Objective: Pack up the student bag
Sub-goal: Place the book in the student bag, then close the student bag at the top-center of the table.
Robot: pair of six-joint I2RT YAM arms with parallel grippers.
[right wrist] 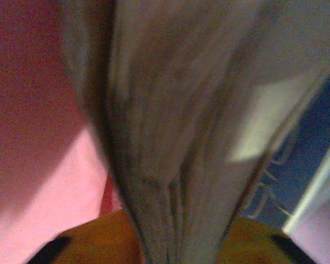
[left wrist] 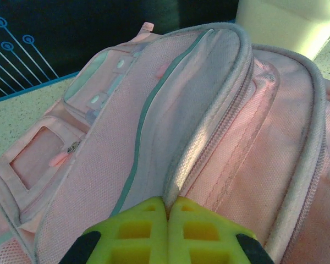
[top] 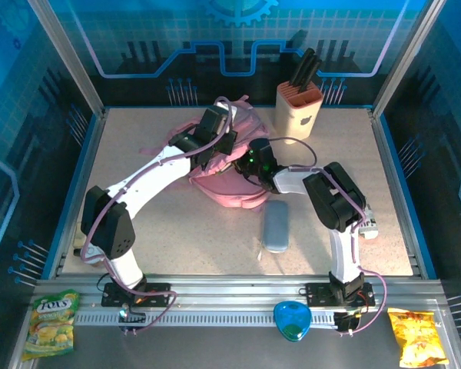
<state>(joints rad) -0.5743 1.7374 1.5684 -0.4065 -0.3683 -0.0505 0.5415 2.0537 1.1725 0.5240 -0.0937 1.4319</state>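
My left gripper will next lower the student bag's raised zipper edge over the bag's near side below it and release it.
The pink student bag (top: 229,178) lies at the middle back of the table, with both grippers on it. My left gripper (top: 217,140) comes in from the left, and in the left wrist view it (left wrist: 172,204) is shut on the raised zipper edge of the student bag (left wrist: 220,110). Its yellow-green fingertips (left wrist: 143,220) meet around the piping. From the right, my right gripper (top: 255,160) is shut on a gathered fold of the bag's fabric (right wrist: 170,137). That fold runs down between the right gripper's fingers (right wrist: 99,242). The bag's inside is hidden.
A beige knife block (top: 298,108) stands at the back right, close to the right of the bag. A grey pencil case (top: 276,225) lies on the table in front of the bag. On the near rail lie a green candy bag (top: 52,323), a blue item (top: 292,320) and a yellow snack bag (top: 417,336).
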